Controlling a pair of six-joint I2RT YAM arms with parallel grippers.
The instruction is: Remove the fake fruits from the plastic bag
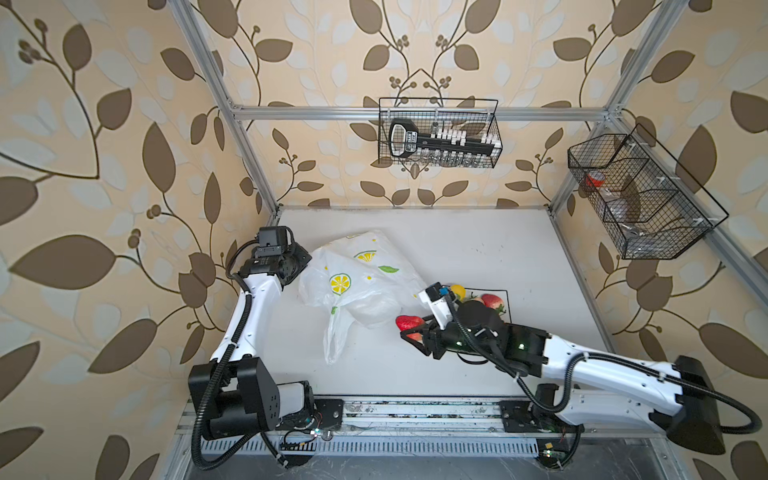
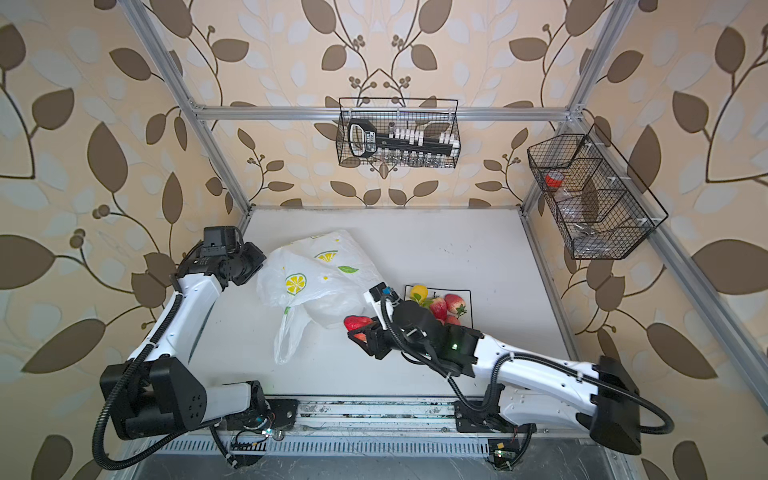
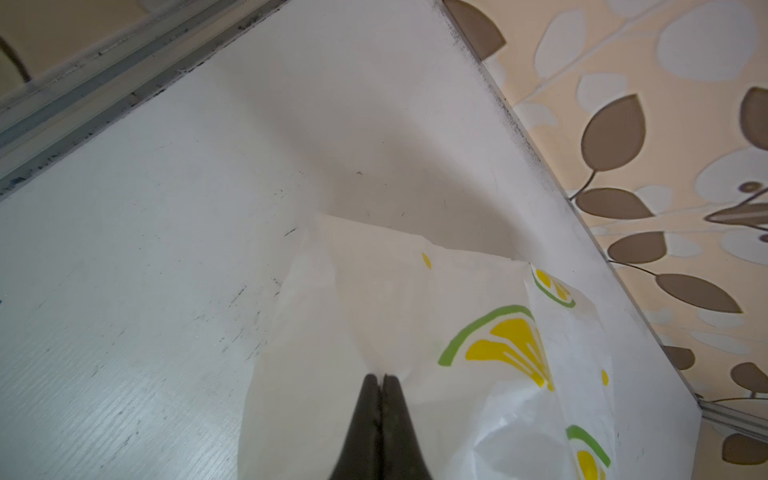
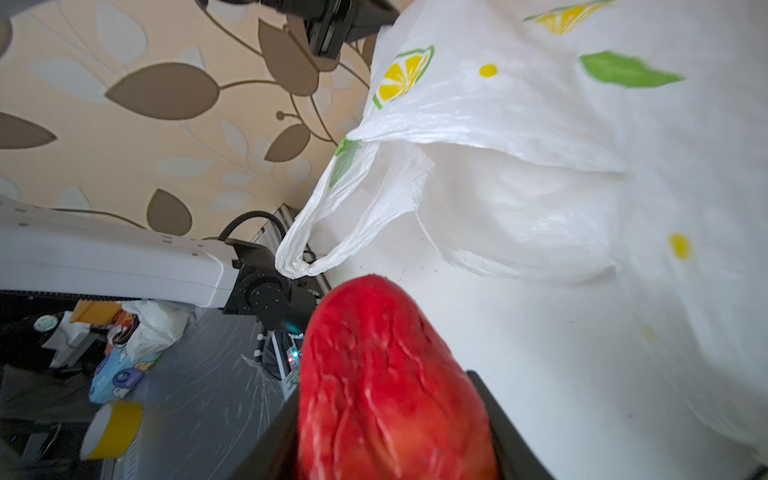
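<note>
I'll ease my left gripper back, releasing the bag's fold.
The plastic bag (image 1: 361,286) (image 2: 320,282), white with lemon-slice prints, lies crumpled left of the table's middle, its mouth facing right and a loop handle (image 1: 336,336) trailing toward the front. My left gripper (image 1: 305,266) (image 3: 380,376) is shut on a fold of the bag (image 3: 415,299) at its back-left side. My right gripper (image 1: 409,330) (image 2: 358,330) (image 4: 386,386) is just right of the bag's mouth (image 4: 519,199), shut on a red fake fruit (image 1: 409,322) (image 4: 386,353). A yellow lemon (image 1: 458,289) (image 2: 419,292) and red fruits (image 1: 492,301) (image 2: 454,302) rest on a square plate (image 1: 506,309) behind the right wrist.
A wire basket (image 1: 438,133) with tools hangs on the back rail. Another wire basket (image 1: 640,195) hangs on the right frame. Aluminium posts stand at the table's back corners, and a slotted metal rail (image 1: 395,446) runs along the front edge.
</note>
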